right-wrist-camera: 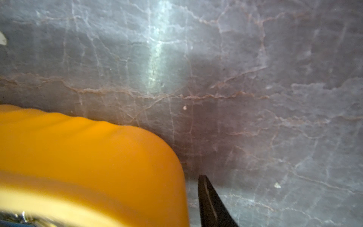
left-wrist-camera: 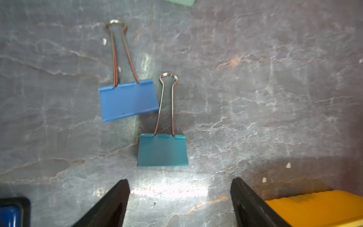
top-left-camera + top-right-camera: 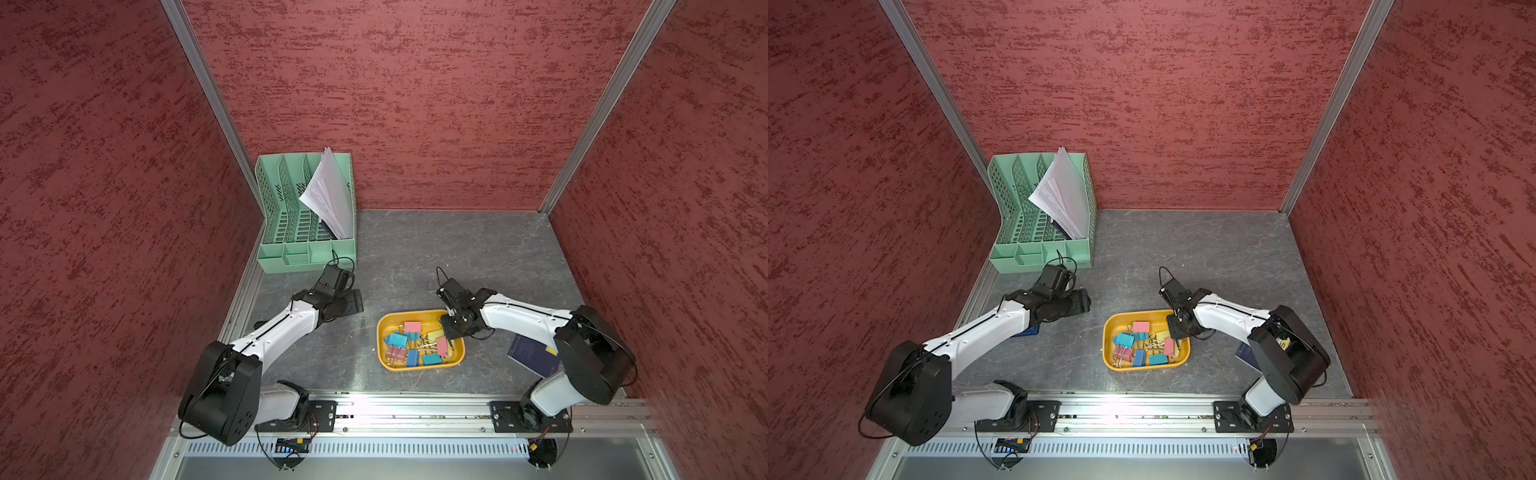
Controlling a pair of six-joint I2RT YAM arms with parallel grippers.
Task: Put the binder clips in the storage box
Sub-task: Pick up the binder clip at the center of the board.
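Observation:
I should lower my left gripper next, fingers open, over the teal clip's body (image 2: 162, 150) and close on its sides, because the clip is on the tabletop below my gripper.
Two binder clips lie on the grey table just ahead of my left gripper (image 2: 179, 179): a blue clip (image 2: 127, 100) and a teal clip (image 2: 162, 150), handles pointing away. The jaws stand wide open with only bare table between them. In both top views the left gripper (image 3: 351, 301) hides these two clips. The yellow-orange storage box (image 3: 384, 332) holds several pink, blue, teal and yellow clips (image 3: 412, 327). My right gripper (image 3: 451, 332) straddles the box's far right corner. One finger (image 1: 208, 196) stands just outside the box wall (image 1: 88, 157); the other finger is hidden.
A mint-green file organizer (image 3: 305, 216) with papers stands at the back left. A dark blue book (image 3: 534, 355) lies under the right arm. A blue-and-black stapler (image 2: 11, 212) sits beside the left gripper. Red walls close in on three sides.

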